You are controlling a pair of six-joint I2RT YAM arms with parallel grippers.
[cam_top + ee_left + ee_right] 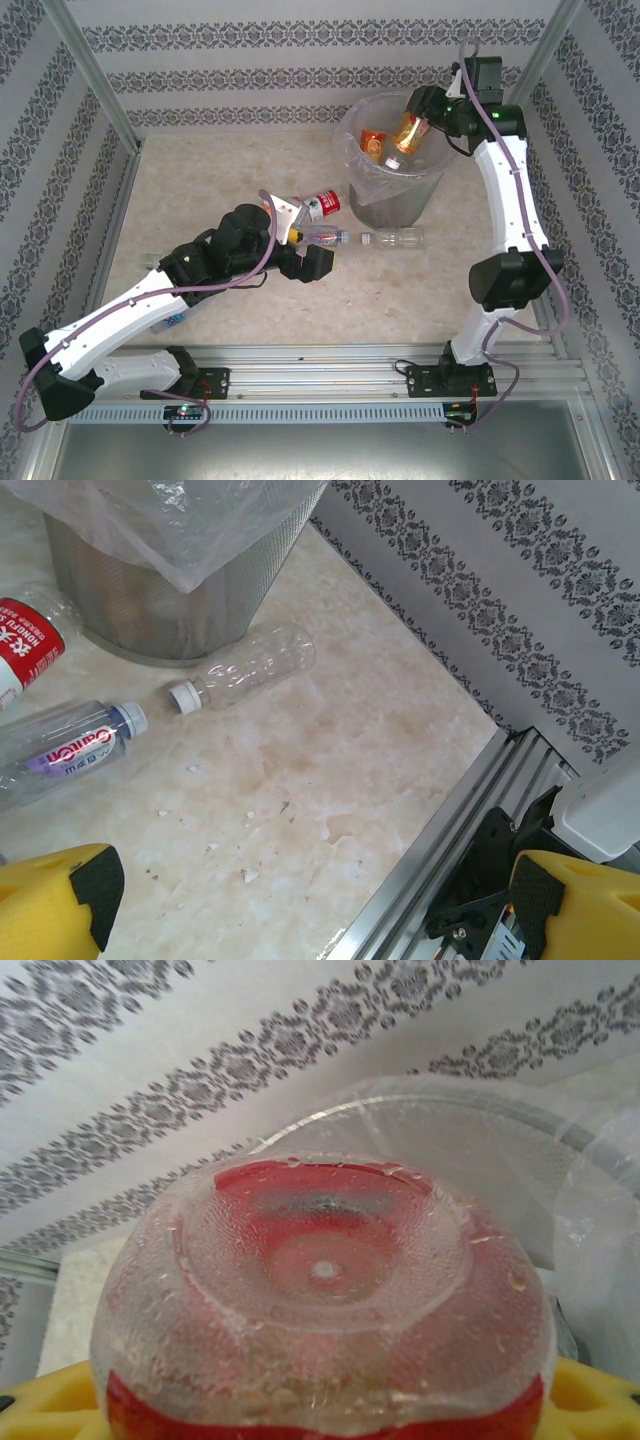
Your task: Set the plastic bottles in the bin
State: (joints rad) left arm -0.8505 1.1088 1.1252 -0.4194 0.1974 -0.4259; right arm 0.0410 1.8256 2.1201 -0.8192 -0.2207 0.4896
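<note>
The right gripper lowers the amber bottle past the bin's rim next and releases it there, since the bag-lined inside of the bin [495, 1175] lies below the gripper.
The bin [400, 200] stands at the back right, a grey bucket lined with a clear bag, with something orange [372, 143] inside. Above its rim my right gripper [418, 122] is shut on an amber bottle with a red-orange label [405, 135]; its dimpled base [325, 1280] faces the wrist camera over the bag [470, 1130]. Three bottles lie in front of the bin [150, 600]: a red-labelled one [322, 205] [25, 650], a purple-labelled one [325, 237] [70, 745] and a bare clear one [395, 238] [245, 670]. My left gripper [300, 240] [320, 910] is open, high above the table beside them, holding nothing.
Patterned walls close the table on three sides. An aluminium rail [330, 355] [450, 820] runs along the near edge. Something small with blue print [172, 320] peeks out from under my left arm. Bare marble-look tabletop [200, 180] spreads to the left.
</note>
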